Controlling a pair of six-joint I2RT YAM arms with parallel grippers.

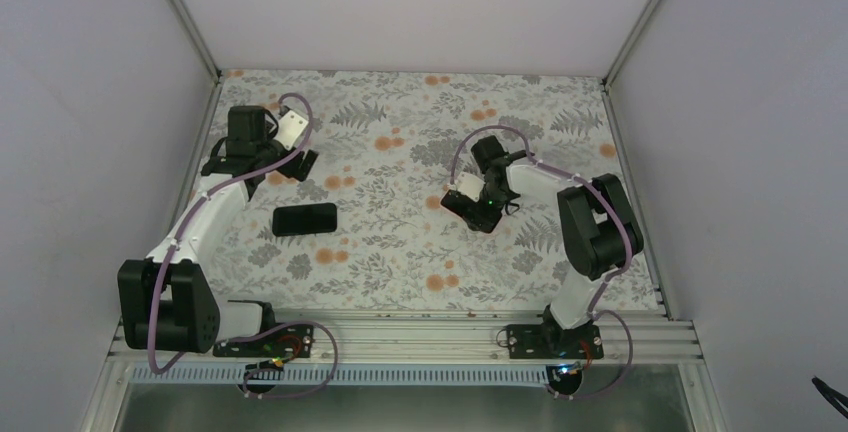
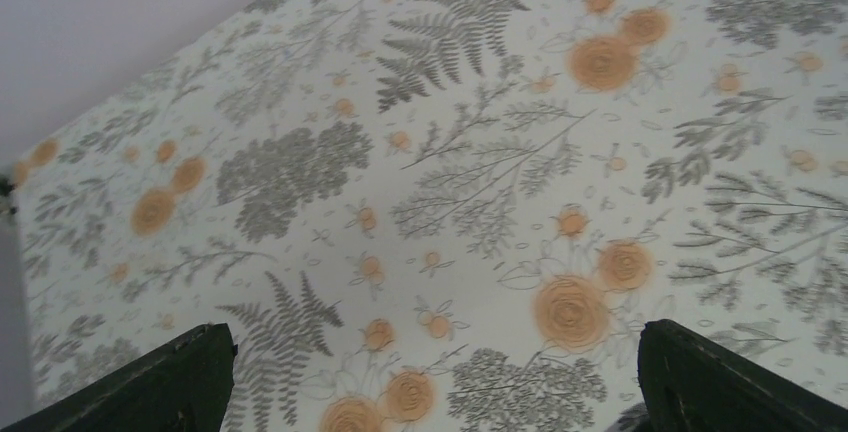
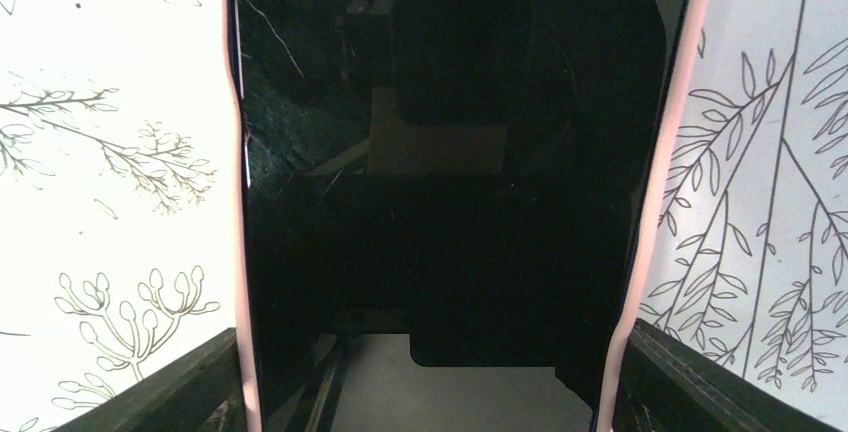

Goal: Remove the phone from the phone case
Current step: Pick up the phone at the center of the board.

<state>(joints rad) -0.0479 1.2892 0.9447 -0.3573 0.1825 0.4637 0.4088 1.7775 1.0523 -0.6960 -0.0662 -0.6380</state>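
I will next turn my left gripper sideways and move it to the right in the top view, onto the end of the phone case that faces it. My right gripper leaves that end free.
In the right wrist view a phone [image 3: 440, 192] with a glossy black screen sits in a pink phone case [image 3: 655, 202], filling the middle of the frame. My right gripper [image 3: 430, 337] straddles it across its width, and both fingers [image 3: 180, 382] press against the case's long pink edges. From above, the right gripper [image 1: 478, 214] is low over the table right of centre and covers most of the phone. My left gripper [image 1: 303, 164] hovers at the far left, open, with only the flowered cloth between its fingers [image 2: 150, 382].
A flat black rectangular device [image 1: 305, 219] lies on the flowered tablecloth [image 1: 400, 252] left of centre, near the left arm. White walls and metal posts close the table at the back and on both sides.
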